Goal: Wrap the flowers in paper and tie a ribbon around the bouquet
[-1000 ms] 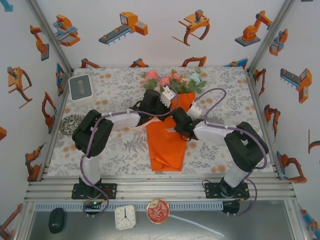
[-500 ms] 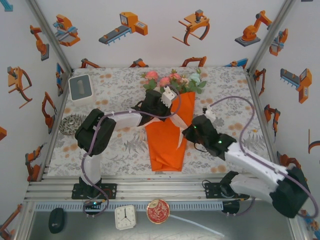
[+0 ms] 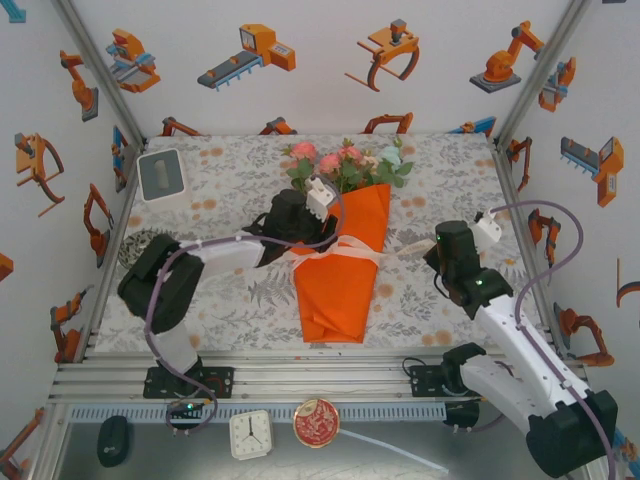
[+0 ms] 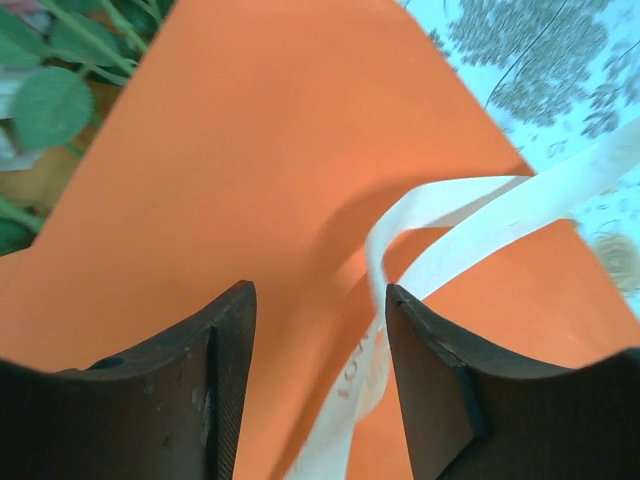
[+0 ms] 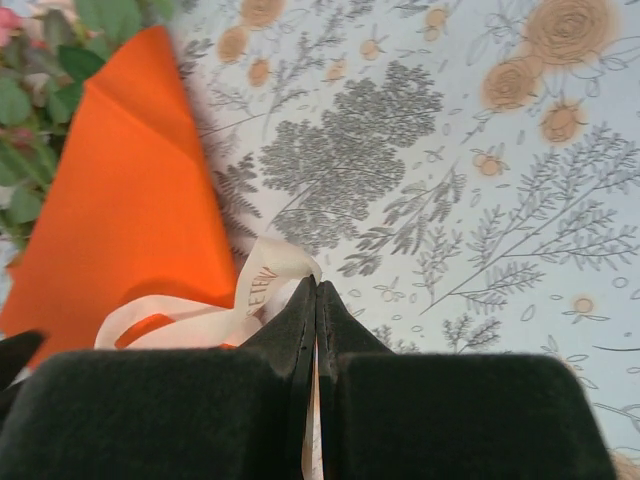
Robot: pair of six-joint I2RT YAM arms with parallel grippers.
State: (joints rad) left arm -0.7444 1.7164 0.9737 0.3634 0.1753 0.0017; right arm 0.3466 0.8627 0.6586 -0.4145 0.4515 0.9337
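Observation:
I will use my right gripper next to lower the ribbon's end and let go of it on the bare patterned tabletop (image 3: 420,264) (image 5: 352,266) below, beside the cone.
The bouquet (image 3: 336,275) lies mid-table as an orange paper cone (image 4: 250,170), with pink, white and blue flowers (image 3: 345,163) at its far end. A cream-white ribbon (image 3: 345,250) crosses the cone and runs off to the right. My left gripper (image 3: 300,235) hovers open over the cone's left side. In the left wrist view the ribbon (image 4: 480,215) loops loosely between its dark fingers (image 4: 225,390). My right gripper (image 3: 435,250) is right of the cone, shut on the ribbon (image 5: 262,278) at the tip (image 5: 317,288). Orange paper (image 5: 120,210) and leaves (image 5: 20,100) lie beyond it.
A white box (image 3: 162,175) stands at the back left, and a round metal object (image 3: 135,248) lies by the left wall behind my left arm. On the front ledge are a small clock (image 3: 250,433), a red disc (image 3: 316,422) and a black mouse (image 3: 113,440).
My right arm has swung out to the right, away from the cone, drawing the ribbon with it. My left gripper has slid a little left, uncovering the ribbon on the cone.

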